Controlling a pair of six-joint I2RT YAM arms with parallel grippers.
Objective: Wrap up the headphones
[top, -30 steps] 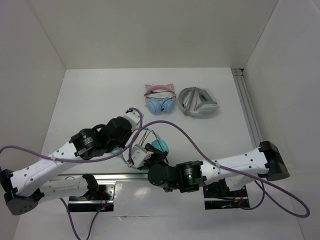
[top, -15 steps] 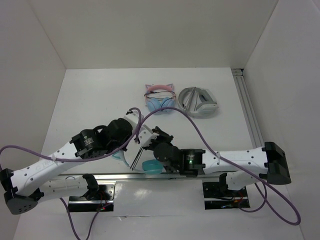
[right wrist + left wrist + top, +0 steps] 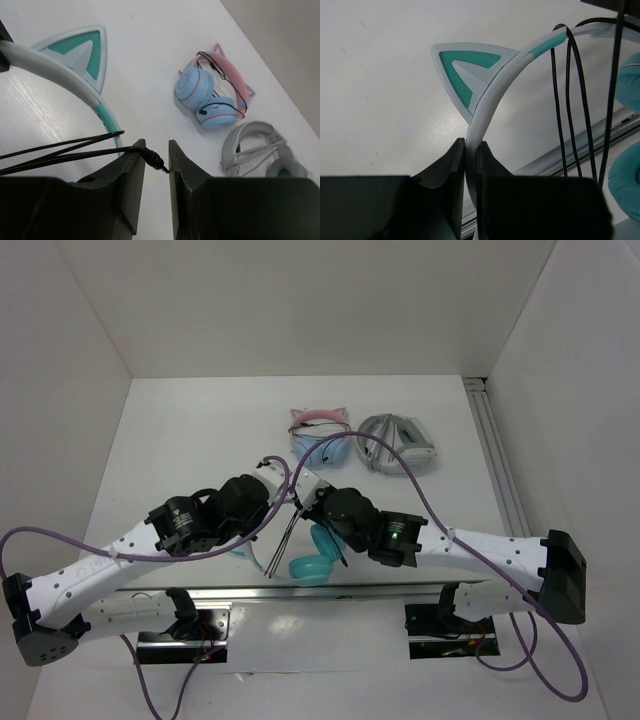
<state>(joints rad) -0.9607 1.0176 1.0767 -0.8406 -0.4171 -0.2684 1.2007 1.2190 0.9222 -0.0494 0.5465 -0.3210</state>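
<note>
The tabletop [image 3: 232,433] beside the pink-banded pair is bare. My left gripper will carry the headband outward, left in the top view, and down to that spot and let go.
The headphones [image 3: 318,558] have teal ear cups low in the middle of the top view, by the front rail. My left gripper [image 3: 471,155] is shut on their pale headband [image 3: 492,92], just below a teal cat ear [image 3: 465,65]. Loops of thin dark cable [image 3: 570,110] hang over the band. My right gripper [image 3: 156,150] holds the cable's plug [image 3: 152,159] crosswise between its jaws, just right of the headband [image 3: 50,65]. In the top view the two grippers [image 3: 290,502] sit close together above the cups.
The pink-banded cat-ear pair [image 3: 322,435] and the grey-white pair [image 3: 397,443] lie at the back middle, both also in the right wrist view [image 3: 210,92]. A metal rail [image 3: 497,460] runs along the right wall, another [image 3: 220,593] along the front.
My right gripper has moved away from the front rail toward the back with the cable plug, drawing the cable over the headband. The ear cups shifted slightly. My left gripper keeps its hold.
</note>
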